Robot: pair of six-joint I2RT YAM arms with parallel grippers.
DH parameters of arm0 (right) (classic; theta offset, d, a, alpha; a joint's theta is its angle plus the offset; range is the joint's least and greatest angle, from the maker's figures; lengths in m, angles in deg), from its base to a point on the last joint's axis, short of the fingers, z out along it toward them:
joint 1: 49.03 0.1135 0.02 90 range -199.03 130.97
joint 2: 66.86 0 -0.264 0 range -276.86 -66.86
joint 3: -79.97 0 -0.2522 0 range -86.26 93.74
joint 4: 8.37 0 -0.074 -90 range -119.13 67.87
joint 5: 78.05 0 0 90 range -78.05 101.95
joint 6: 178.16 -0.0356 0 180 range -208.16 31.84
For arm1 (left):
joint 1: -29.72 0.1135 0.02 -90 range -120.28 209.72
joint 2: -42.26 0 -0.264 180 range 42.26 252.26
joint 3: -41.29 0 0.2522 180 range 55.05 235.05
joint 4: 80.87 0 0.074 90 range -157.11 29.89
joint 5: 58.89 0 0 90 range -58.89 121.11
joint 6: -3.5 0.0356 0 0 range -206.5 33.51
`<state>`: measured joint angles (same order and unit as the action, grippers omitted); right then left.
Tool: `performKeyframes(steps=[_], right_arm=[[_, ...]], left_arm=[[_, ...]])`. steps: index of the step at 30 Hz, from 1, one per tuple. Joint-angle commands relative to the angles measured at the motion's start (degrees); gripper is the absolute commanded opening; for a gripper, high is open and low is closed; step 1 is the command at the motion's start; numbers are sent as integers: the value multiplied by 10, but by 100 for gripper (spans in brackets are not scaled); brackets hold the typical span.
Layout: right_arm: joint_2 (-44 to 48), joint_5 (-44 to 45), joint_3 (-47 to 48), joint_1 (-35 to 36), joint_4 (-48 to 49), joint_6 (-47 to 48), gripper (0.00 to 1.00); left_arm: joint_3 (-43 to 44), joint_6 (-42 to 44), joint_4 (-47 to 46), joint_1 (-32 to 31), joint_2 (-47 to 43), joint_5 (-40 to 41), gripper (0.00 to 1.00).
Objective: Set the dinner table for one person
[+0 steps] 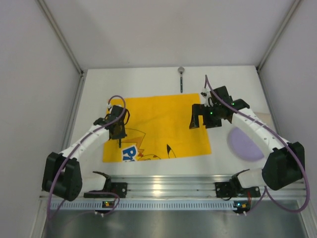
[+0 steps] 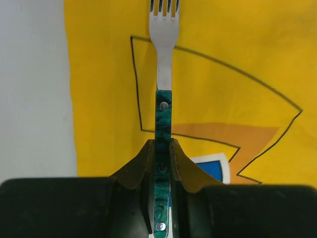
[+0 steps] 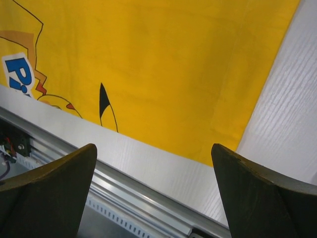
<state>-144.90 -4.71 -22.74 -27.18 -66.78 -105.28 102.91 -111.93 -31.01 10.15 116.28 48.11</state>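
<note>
The left gripper moves down to the yellow placemat next and releases the fork's green marbled handle there, because the fork already runs along the mat's side edge.
My left gripper (image 2: 162, 148) is shut on the green marbled handle of a metal fork (image 2: 164, 59). It holds the fork over the left part of the yellow printed placemat (image 1: 163, 124), tines pointing away from the wrist. In the top view the left gripper (image 1: 118, 131) is above the placemat's left edge. My right gripper (image 1: 199, 119) is open and empty, raised over the placemat's right part; in the right wrist view its fingers (image 3: 54, 191) stand wide apart. A pale purple plate (image 1: 245, 146) lies on the white dinner table (image 1: 99, 99) to the right of the placemat, partly hidden by the right arm.
A utensil with a round metal head and dark handle (image 1: 182, 79) lies at the table's far edge, beyond the placemat. The ribbed aluminium rail (image 1: 163, 186) runs along the near edge and also shows in the right wrist view (image 3: 124, 191). Grey walls enclose the table on three sides.
</note>
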Motion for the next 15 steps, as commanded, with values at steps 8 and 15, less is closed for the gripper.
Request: performKeyframes(steps=[8,15], right_arm=[[-3,-25,3,-4,16,5,100],[-27,-12,33,-3,11,1,100]], left_arm=[[-46,-17,-88,1,-15,30,0],[-37,28,-105,4,37,35,1]])
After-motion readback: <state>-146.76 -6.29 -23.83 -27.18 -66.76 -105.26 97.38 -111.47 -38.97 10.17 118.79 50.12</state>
